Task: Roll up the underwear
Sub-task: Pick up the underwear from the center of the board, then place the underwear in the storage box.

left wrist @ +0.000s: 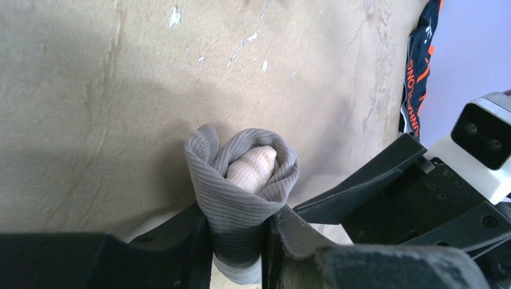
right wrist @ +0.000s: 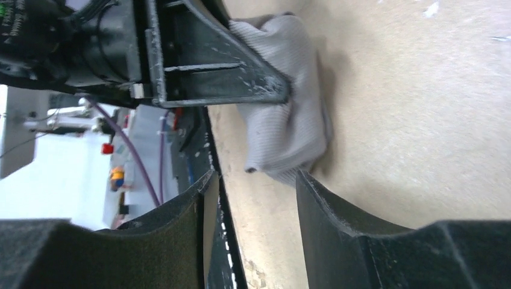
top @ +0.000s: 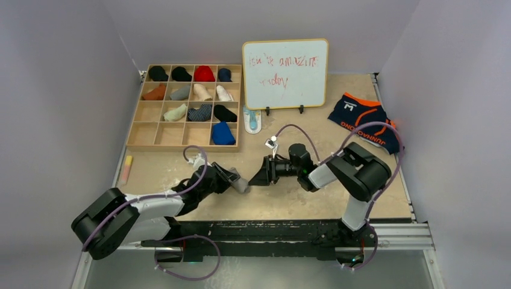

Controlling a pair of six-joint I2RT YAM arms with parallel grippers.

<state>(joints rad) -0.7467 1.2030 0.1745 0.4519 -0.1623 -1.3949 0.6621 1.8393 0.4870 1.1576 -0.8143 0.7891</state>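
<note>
My left gripper raises the grey roll outward next, lowers it into the empty compartment (top: 148, 111) beside the pale green garment and releases it, as it's already rolled tight.
The grey underwear (top: 242, 185) is a tight roll with a white inner layer showing at its open end (left wrist: 252, 170). My left gripper (top: 235, 180) is shut on the roll's lower part, one finger on each side (left wrist: 236, 232). My right gripper (top: 257, 176) faces it from the right and stands open (right wrist: 253, 180), its fingertips just short of the grey roll (right wrist: 283, 126), with nothing between them. The navy underwear (top: 363, 119) with orange trim lies flat at the back right, and its edge (left wrist: 419, 66) shows in the left wrist view.
A wooden compartment box (top: 136, 118) holding several rolled garments stands at the back left. A whiteboard (top: 285, 73) stands behind the middle, with a small white and blue object (top: 252, 120) in front of it. A pink marker (top: 126, 169) lies by the table's left edge.
</note>
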